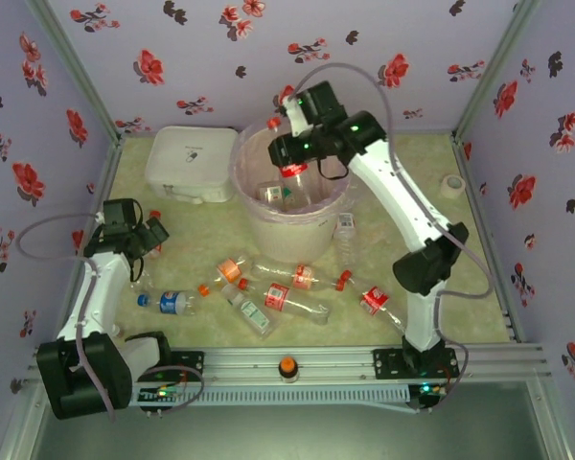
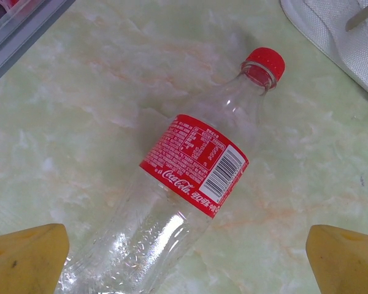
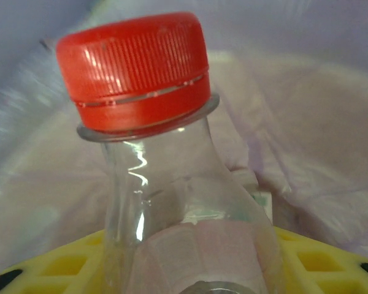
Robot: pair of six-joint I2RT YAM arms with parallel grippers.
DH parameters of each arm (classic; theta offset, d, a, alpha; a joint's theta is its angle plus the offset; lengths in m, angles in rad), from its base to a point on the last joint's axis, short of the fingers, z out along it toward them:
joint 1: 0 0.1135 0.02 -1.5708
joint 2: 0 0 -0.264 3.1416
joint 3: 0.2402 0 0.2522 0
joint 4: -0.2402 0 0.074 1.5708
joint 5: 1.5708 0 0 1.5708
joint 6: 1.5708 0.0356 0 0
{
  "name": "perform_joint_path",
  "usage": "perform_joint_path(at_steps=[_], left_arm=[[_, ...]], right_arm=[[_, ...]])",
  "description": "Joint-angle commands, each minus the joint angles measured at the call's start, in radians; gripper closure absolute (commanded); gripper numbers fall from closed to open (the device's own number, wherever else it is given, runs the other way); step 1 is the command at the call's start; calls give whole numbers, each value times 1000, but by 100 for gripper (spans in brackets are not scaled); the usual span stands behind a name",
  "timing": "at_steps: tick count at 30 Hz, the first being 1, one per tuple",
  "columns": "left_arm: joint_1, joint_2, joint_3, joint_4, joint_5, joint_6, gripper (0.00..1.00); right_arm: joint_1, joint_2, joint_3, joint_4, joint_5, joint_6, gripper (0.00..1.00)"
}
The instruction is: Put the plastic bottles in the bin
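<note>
The clear red-capped bottle's body already hangs inside the bin's rim over other bottles, so my right gripper needs to lower well into the bag-lined bin and release it next.
My right gripper [image 1: 302, 161] hangs over the bin [image 1: 289, 240], a white bucket lined with a pink bag, and is shut on a clear red-capped bottle [image 3: 135, 67]. The right wrist view has the bag [image 3: 306, 135] behind that bottle, whose body sits between the yellow fingers [image 3: 331, 257]. Inside the bin lie other bottles [image 1: 273, 193]. My left gripper [image 2: 187, 266] stands open just above a red-labelled, red-capped bottle [image 2: 196, 162] lying on the table at the left [image 1: 154, 218]. Several more plastic bottles [image 1: 283, 297] lie scattered in front of the bin.
A white lidded box [image 1: 187, 163] stands left of the bin, its edge close to the left gripper [image 2: 343, 37]. A tape roll [image 1: 451, 185] sits at the right wall. Flowered walls enclose the table on three sides. A metal rail [image 1: 345, 362] runs along the near edge.
</note>
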Motion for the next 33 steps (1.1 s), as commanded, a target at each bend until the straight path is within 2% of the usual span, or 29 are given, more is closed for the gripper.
perform_joint_path(at_steps=[1,7,13,15,20,26,33], left_arm=[[13,5,3,12,-29,27,0],[21,16,25,-5,-29,48,0],[22,25,28,2,-29,53,0],[26,30,28,3,-29,55,0],[30,50,25,25,-29,41,0],[34,109,39,59,-62,61,0],[43,244,104,78,-78,121,0]], right_arm=[[3,35,-2,-79,57,-70,83],[4,41,-162,31,44,-71,73],[4,-6,-360,225,12,-53,53],[4,-17,-395,254,7,-42,43],[4,-58,-400,264,15,-34,24],[4,-117,-326,188,60,-58,2],[4,-219,-275,135,75,-76,0]])
